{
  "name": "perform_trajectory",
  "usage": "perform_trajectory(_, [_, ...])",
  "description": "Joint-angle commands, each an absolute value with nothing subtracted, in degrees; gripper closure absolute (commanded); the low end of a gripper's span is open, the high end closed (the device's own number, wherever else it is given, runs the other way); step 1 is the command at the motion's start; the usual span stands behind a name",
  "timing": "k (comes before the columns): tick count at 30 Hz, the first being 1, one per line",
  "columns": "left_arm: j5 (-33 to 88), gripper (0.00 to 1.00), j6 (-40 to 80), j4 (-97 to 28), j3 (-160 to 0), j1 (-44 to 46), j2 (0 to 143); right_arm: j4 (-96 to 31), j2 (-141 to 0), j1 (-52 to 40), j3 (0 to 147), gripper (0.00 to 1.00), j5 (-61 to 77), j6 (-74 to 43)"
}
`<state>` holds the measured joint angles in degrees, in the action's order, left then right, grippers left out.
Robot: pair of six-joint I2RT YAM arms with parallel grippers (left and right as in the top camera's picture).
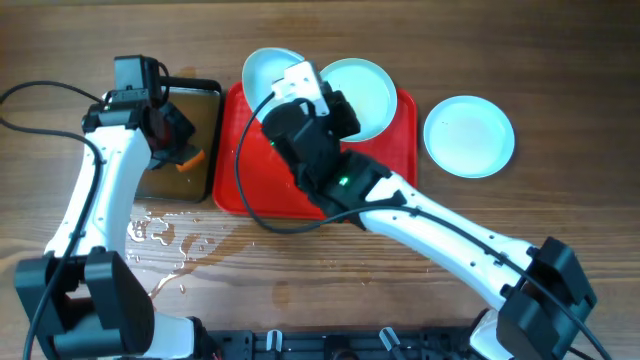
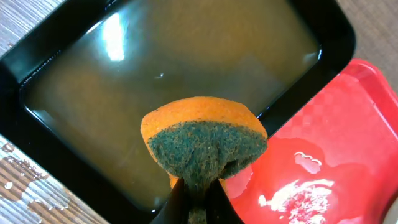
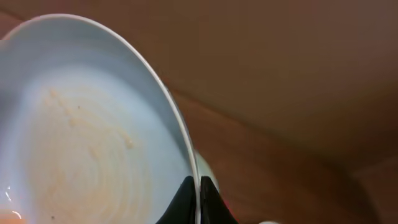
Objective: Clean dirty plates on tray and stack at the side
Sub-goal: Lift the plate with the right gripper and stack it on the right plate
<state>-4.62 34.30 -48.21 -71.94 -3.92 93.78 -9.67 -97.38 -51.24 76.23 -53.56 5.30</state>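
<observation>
My right gripper lifts the tilted plate past the tray (image 1: 250,180) next and lowers it flat onto the third plate, which lies alone at the side.
My right gripper (image 3: 199,190) is shut on the rim of a pale blue plate (image 3: 81,137) with faint orange-brown streaks, holding it tilted on edge above the back of the red tray (image 1: 250,180). That plate shows in the overhead view (image 1: 264,72). A second plate (image 1: 368,90) lies on the tray at its back right. A third plate (image 1: 469,135) lies on the table right of the tray. My left gripper (image 2: 198,190) is shut on an orange and green sponge (image 2: 202,140) above the edge of the black pan (image 2: 37,143) next to the tray (image 2: 348,155).
The black pan (image 1: 205,130) of brownish water stands left of the tray. Water drops (image 1: 160,235) lie on the wooden table in front of the pan. A wet patch shows on the tray (image 2: 305,193).
</observation>
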Motion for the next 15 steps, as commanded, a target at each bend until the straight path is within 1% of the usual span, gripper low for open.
perform_trajectory(1, [-5.21, 0.96, 33.21, -47.66, -71.99, -4.29, 94.91, -3.88, -97.19, -53.43, 76.99, 0.96, -65.78, 17.02])
perform_trajectory(7, [-5.19, 0.96, 33.23, -47.59, -71.99, -4.29, 95.61, 9.39, -97.17, -54.37, 76.99, 0.96, -67.68, 27.73])
perform_trajectory(9, [-5.19, 0.96, 33.21, -47.57, -71.99, -4.29, 95.61, 11.42, -97.17, -54.37, 76.99, 0.96, -67.64, 28.86])
perform_trajectory(12, [-5.19, 0.96, 33.21, -47.57, -71.99, -4.29, 95.61, 8.1, -97.19, -54.35, 76.47, 0.96, -67.61, 23.46])
perform_trajectory(14, [-5.19, 0.96, 33.21, -47.57, -71.99, -4.29, 95.61, 1.02, -97.17, -54.33, 76.44, 0.96, -66.7, 16.82])
perform_trajectory(15, [-5.19, 0.96, 33.21, -47.57, -71.99, -4.29, 95.61, -6.17, -97.17, -54.08, 76.44, 0.96, -63.18, 11.38])
